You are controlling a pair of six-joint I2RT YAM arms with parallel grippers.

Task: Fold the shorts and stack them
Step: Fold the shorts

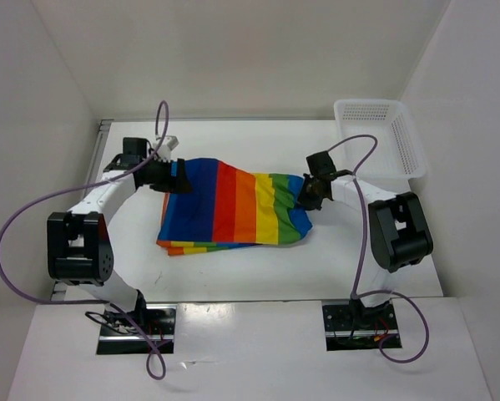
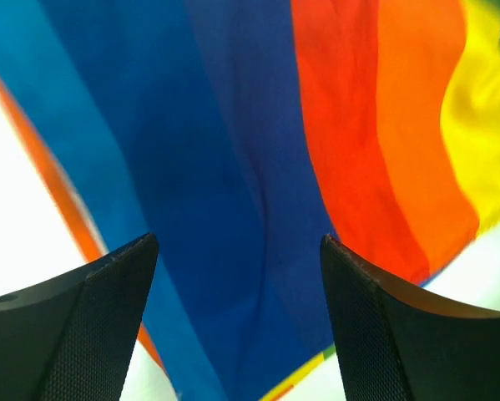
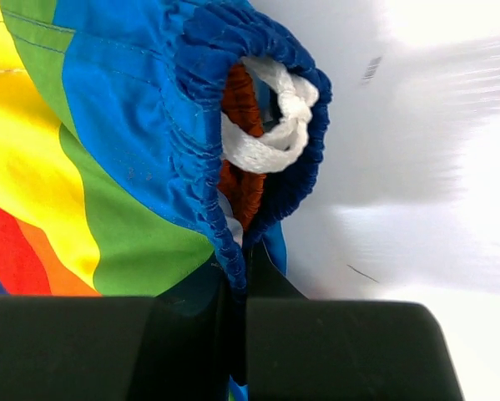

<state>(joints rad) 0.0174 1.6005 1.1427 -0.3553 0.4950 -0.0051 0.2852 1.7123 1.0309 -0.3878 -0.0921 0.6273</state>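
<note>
My right gripper lifts the waistband up, across and over the shorts' blue end (image 1: 191,198) to the left in the top view next, then releases it.
The rainbow-striped shorts (image 1: 229,207) lie on the white table between my arms, blue stripes left, green right. My left gripper (image 1: 176,177) is open over the blue end; in the left wrist view its fingers (image 2: 108,317) stand wide apart above the blue fabric (image 2: 233,167), holding nothing. My right gripper (image 1: 306,194) is shut on the elastic blue waistband (image 3: 233,251) at the right end. The white drawstring (image 3: 270,134) bunches inside the waistband opening just beyond the jaws.
A white mesh basket (image 1: 383,134) stands at the back right of the table (image 1: 233,276). White walls enclose the table at the back and on both sides. Purple cables loop off both arms.
</note>
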